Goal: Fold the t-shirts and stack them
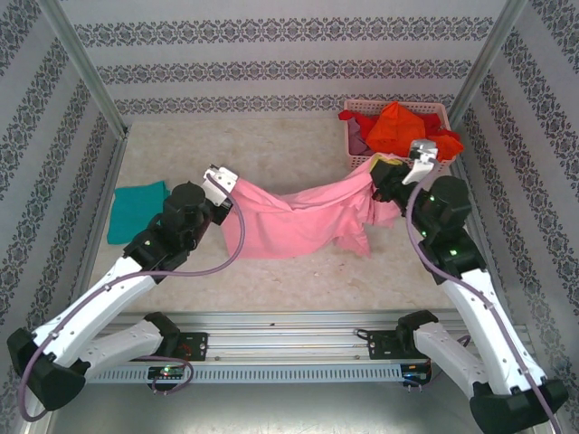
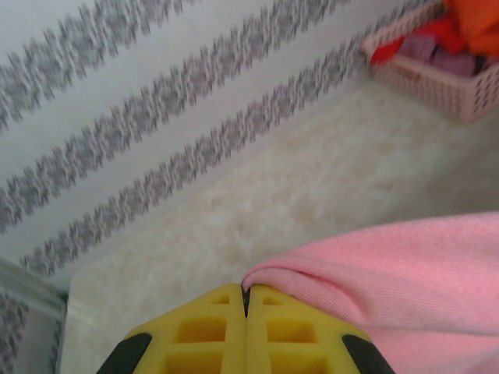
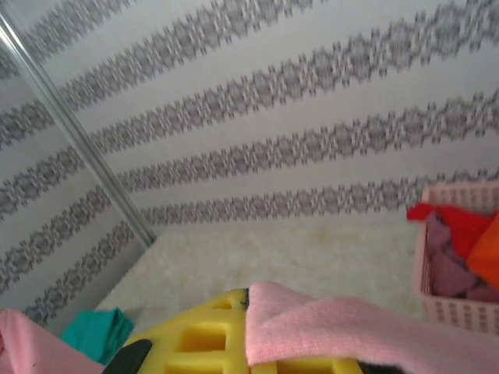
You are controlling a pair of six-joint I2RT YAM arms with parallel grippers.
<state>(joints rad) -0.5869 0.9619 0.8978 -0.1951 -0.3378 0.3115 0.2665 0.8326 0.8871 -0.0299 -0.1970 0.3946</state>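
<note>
My right gripper holds the pink end and will next move outward and down to release it, as the clear, bare table (image 1: 325,149) (image 3: 370,269) beside the basket lies there.
A light pink t-shirt (image 1: 298,217) hangs stretched between my two grippers, its lower part sagging onto the table. My left gripper (image 1: 227,201) is shut on its left edge; in the left wrist view the yellow fingertips (image 2: 246,294) pinch a fold of the pink cloth (image 2: 405,265). My right gripper (image 1: 381,178) is shut on the shirt's right end, and pink cloth (image 3: 343,327) drapes over its fingers (image 3: 203,335). A folded teal t-shirt (image 1: 137,210) lies flat at the table's left side. Red and orange t-shirts (image 1: 398,127) are heaped in the basket, with a mauve one (image 3: 448,265) beneath.
The pink lattice basket (image 1: 362,106) stands at the back right corner, close behind my right gripper. Patterned walls and metal posts enclose the table on three sides. Bare table surface (image 1: 271,154) lies behind the stretched shirt.
</note>
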